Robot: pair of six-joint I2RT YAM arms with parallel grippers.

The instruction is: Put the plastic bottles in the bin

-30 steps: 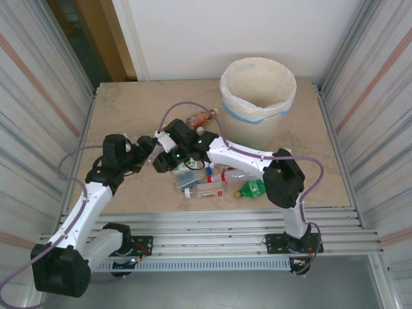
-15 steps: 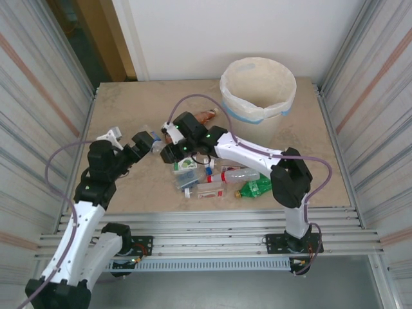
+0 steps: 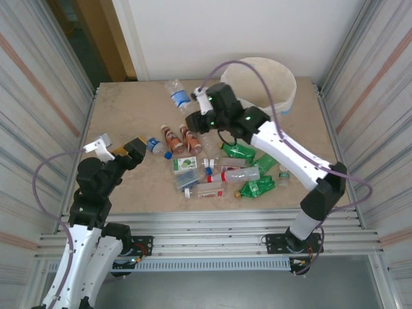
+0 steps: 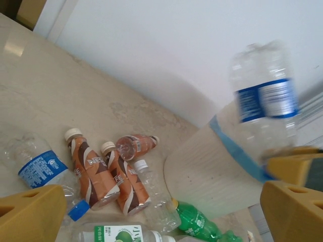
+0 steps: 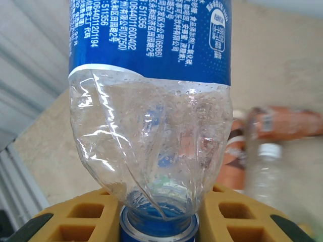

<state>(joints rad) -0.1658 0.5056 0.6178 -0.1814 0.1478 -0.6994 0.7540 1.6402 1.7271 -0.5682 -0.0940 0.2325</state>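
Note:
My right gripper should next swing outward and across over the bin's opening [image 3: 265, 78] to let go of the bottle's neck, because that opening is outward and to the side of my right gripper.
My right gripper [image 3: 193, 108] is shut on the neck of a clear plastic bottle [image 3: 177, 95] with a blue label and holds it in the air, left of the bin [image 3: 283, 96]. In the right wrist view the pads [image 5: 75, 217] squeeze just above the blue cap, with the bottle [image 5: 151, 75] rising beyond them. My left gripper [image 3: 118, 148] is open over the table's left side, with nothing between its fingers [image 4: 30, 214]. A blue-labelled bottle [image 3: 154, 145] lies just right of it. Brown bottles [image 4: 88, 169], a clear one [image 4: 156, 196] and a green one [image 4: 202, 224] lie before the cream bin [image 4: 217, 171].
Several more bottles lie mid-table: two brown ones [image 3: 170, 136], green ones [image 3: 239, 150] [image 3: 257, 187], a red-labelled clear one [image 3: 235, 175] and a green-labelled one [image 3: 187, 164]. Corrugated metal walls close in both sides. The right arm [image 3: 283, 151] spans above the pile.
My right gripper has taken the blue-labelled bottle over from my left gripper and carried it back toward the bin. My left gripper has opened wide and drawn back to the left.

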